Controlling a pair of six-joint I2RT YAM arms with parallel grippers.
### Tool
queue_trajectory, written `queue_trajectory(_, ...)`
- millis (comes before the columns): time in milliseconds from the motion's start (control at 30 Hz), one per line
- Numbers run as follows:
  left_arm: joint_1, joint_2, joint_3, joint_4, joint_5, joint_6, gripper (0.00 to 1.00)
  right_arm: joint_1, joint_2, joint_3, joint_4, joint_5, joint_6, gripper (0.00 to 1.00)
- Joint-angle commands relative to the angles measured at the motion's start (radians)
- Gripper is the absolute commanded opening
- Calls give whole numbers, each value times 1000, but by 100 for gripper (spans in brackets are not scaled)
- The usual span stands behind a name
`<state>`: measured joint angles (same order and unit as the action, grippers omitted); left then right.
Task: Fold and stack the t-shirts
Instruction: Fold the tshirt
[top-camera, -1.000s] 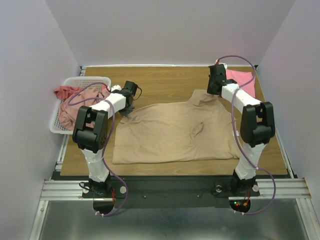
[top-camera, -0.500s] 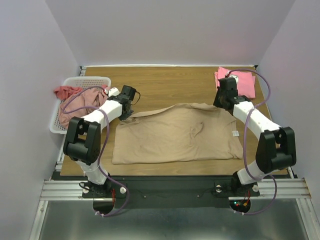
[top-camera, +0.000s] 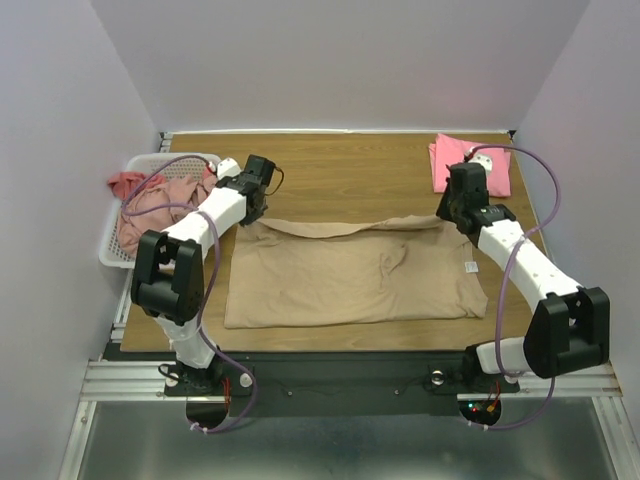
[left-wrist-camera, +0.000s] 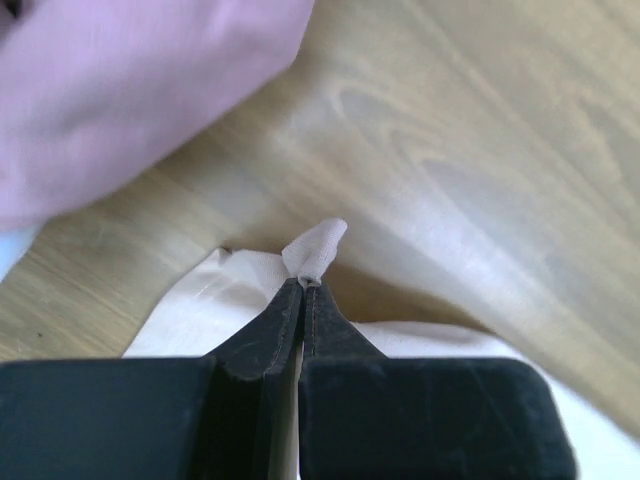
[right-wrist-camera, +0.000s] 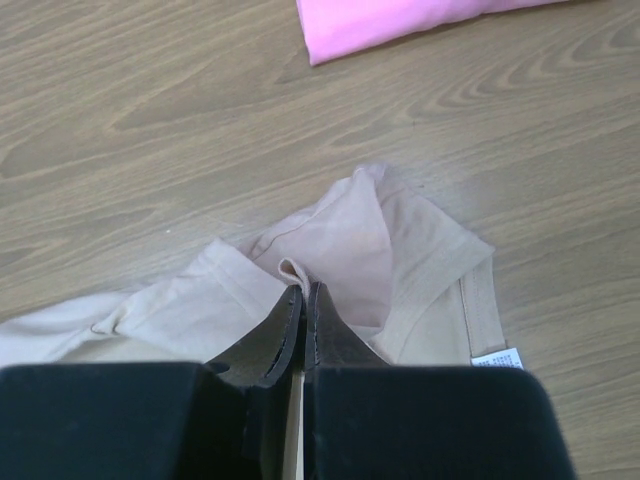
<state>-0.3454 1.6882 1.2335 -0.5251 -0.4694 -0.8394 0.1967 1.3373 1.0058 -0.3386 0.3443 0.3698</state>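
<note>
The t-shirt's body is still spread open, so next my left gripper will pull the corner it holds back over the tan t-shirt's side by the basket and let go of it there.
A large tan t-shirt lies spread on the wooden table, its far edge folded toward the near side. My left gripper is shut on its far left corner. My right gripper is shut on its far right corner. The tan t-shirt also shows in the right wrist view. A folded bright pink t-shirt lies at the far right and shows in the right wrist view. Dusty-pink and salmon-red t-shirts are heaped in the basket.
A white mesh basket stands at the table's left edge, close to my left arm. Lilac walls enclose the table on three sides. A white label shows on the tan shirt's right hem.
The right gripper has pulled the tan shirt's far edge straighter between the two grippers. The right arm has swung right and nearer; the pink shirt is still partly covered.
</note>
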Motion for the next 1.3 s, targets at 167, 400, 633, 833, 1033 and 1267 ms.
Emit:
queue_trajectory(167,29,94,118,-82,-83,-27,0,-5,42,122,-7,76,-22,0)
queue_trajectory(400,45,53,67,-70,-74,-24,0,-5,-7,80,-28,70,-14,0)
queue_trajectory(633,45,-59,-114,11,-25,-38,0,-5,-91,1,-53,76,6,0)
queue_trajectory(833,45,-114,-209,50,3,-41,0,-5,-173,-84,-74,48,47,0)
queue_trajectory(1033,43,-127,-253,69,21,-38,0,-5,-245,-128,-141,50,81,0)
queue_trajectory(1267,33,-165,-278,68,38,-41,0,-5,-323,-133,-227,75,101,0)
